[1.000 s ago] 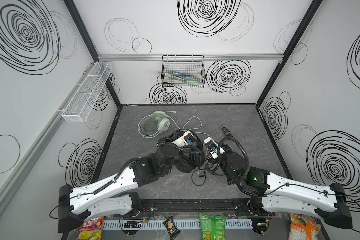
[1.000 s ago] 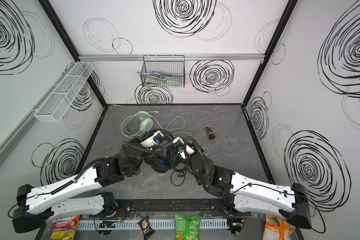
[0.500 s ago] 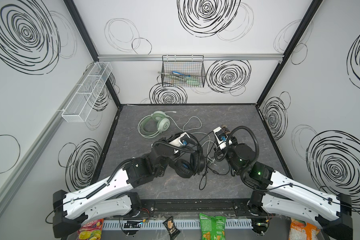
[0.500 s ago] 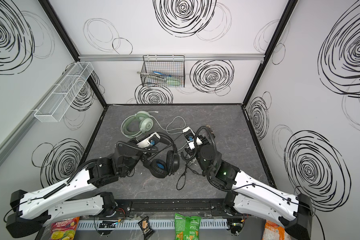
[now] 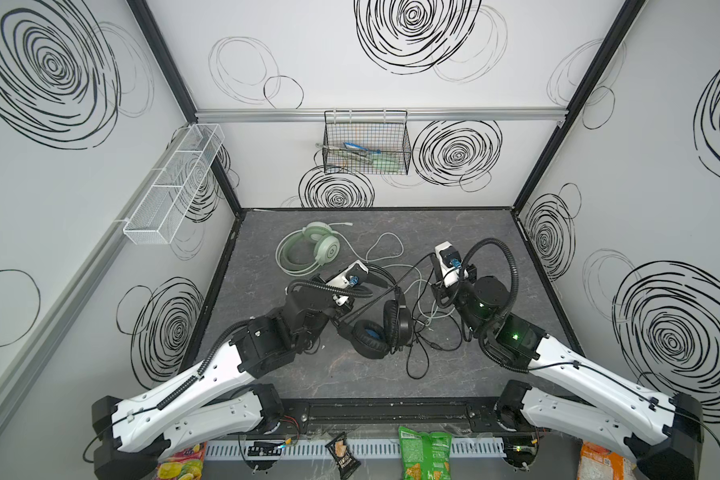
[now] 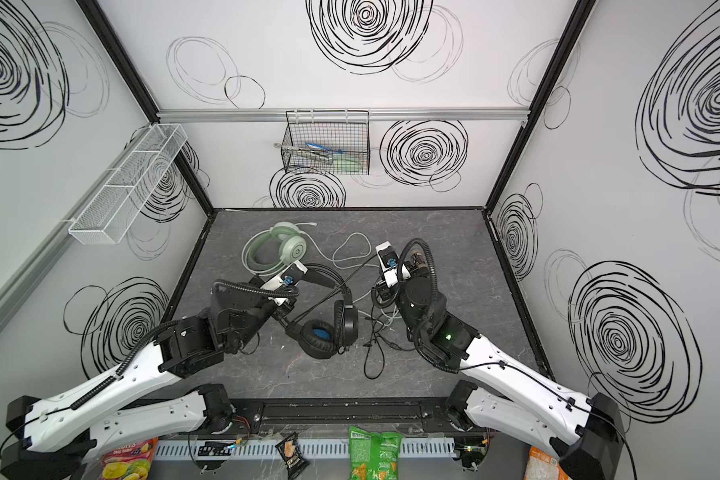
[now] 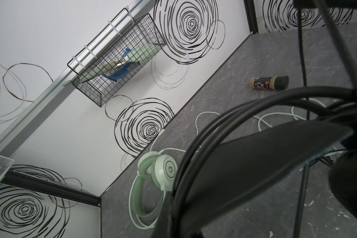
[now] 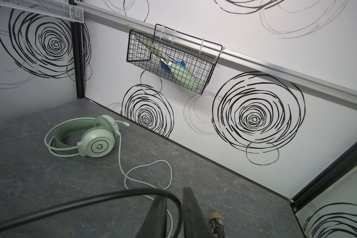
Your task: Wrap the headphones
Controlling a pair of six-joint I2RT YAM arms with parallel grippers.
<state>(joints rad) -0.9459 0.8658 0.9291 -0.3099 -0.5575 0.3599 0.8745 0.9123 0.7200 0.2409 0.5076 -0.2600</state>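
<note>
My right gripper will pull away from the wound headband hanging beside it to straighten the bowed cable. Then it will go back toward the headband and let go of the cable.
The black headphones with blue inside the cups hang partly lifted at mid-table. My left gripper is shut on their headband. Their black cable runs taut from below my left gripper up to my right gripper. The right gripper is slightly open, and the cable loops between its fingers. More black cable lies in loose loops on the table. The mint-green headphones lie flat at the back left, and their white cable curls toward the middle.
A spice bottle lies on the table just beyond my right gripper. A black wire basket hangs on the back wall and a white mesh shelf on the left wall. Snack bags lie below the front rail.
The two grippers were close together at mid-table and have drawn apart. The right one has moved back and right, stretching the black cable taut. The left one has shifted left with the headphones.
</note>
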